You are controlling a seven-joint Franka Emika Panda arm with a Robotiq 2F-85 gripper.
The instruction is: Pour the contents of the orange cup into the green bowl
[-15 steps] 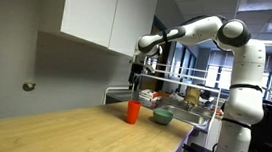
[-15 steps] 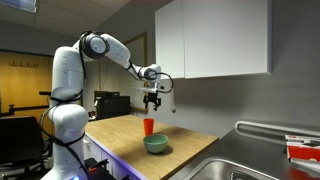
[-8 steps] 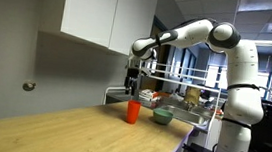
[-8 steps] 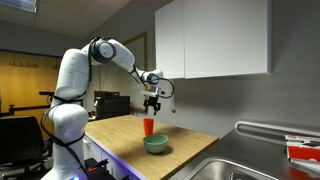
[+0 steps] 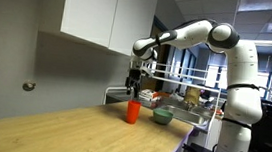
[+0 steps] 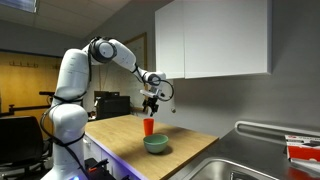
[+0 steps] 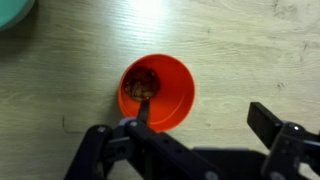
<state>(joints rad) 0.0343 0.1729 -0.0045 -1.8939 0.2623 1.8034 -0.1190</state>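
Observation:
My gripper will go down next with one finger inside the orange cup and the other outside, because the cup's rim is below it, between its open fingers.
The orange cup stands upright on the wooden counter in both exterior views. In the wrist view the orange cup shows brown bits inside. The green bowl sits next to the cup on the counter; only its edge shows at the wrist view's top left corner. My gripper is open and hovers just above the cup, one finger over the cup's rim, the other out over bare wood.
White wall cabinets hang above the counter. A sink lies at the counter's end, with a dish rack holding items behind the bowl. The wooden counter stretches away from the cup.
The gripper has come down a little toward the orange cup. Cup and bowl have not moved.

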